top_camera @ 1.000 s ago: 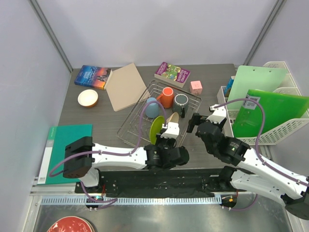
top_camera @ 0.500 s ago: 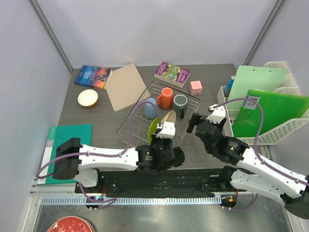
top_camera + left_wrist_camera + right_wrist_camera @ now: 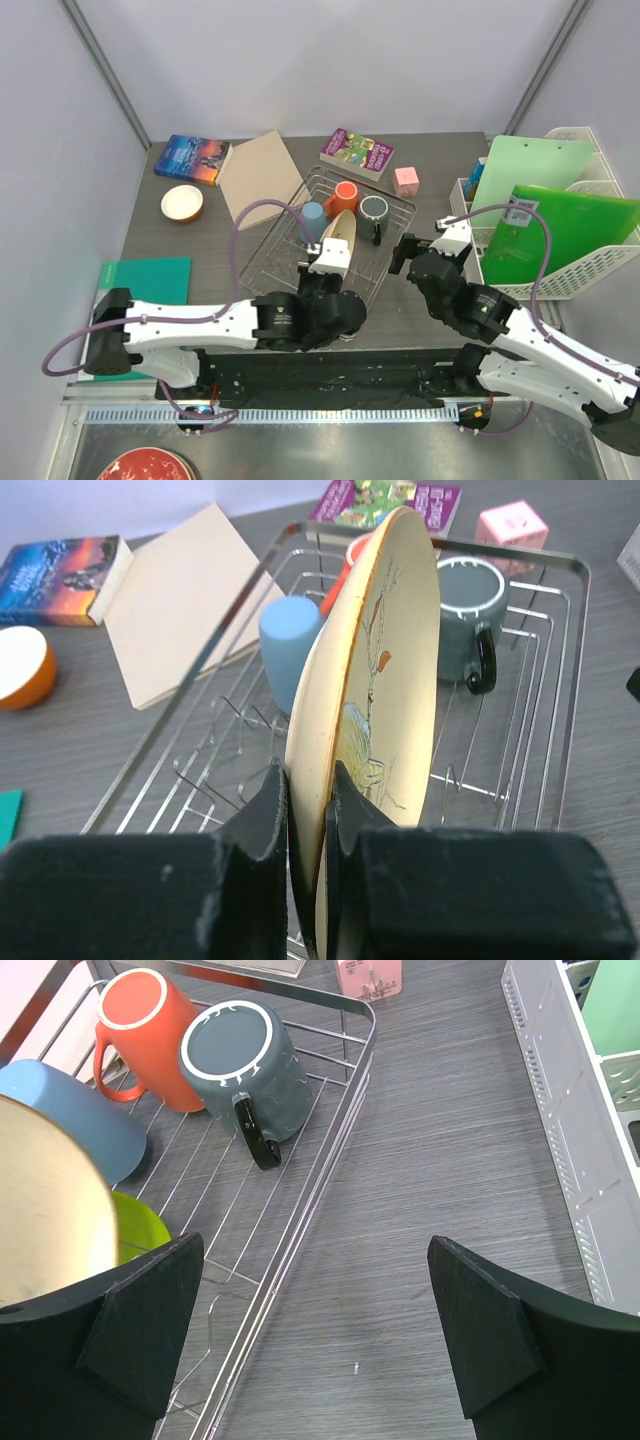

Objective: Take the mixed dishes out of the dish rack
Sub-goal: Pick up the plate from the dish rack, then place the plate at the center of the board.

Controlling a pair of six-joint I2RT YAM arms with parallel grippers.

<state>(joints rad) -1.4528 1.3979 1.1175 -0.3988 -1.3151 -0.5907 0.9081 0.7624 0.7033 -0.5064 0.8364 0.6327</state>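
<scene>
The beige plate will next go outward and to the left in the top view with my left gripper, which will tilt it flat. My left gripper will then release it on the tan board, which is bare.
My left gripper is shut on the lower rim of the beige plate, holding it on edge over the silver dish rack. In the top view the plate stands above the rack with the gripper at its near edge. The light blue mug, orange mug and dark grey mug sit upside down at the rack's far end. The lime green plate shows in the rack behind the beige plate. My right gripper is open and empty over the table right of the rack. The small white bowl sits on the table at far left.
A tan board and two books lie behind the rack, with a pink cube. A white basket holding green boards stands on the right. A teal board lies near left. A red bowl is below the table edge.
The left arm has swung its elbow to the left, and the beige plate in its gripper has risen and shifted slightly left. The green plate is now covered in the top view. The right arm has barely moved.
</scene>
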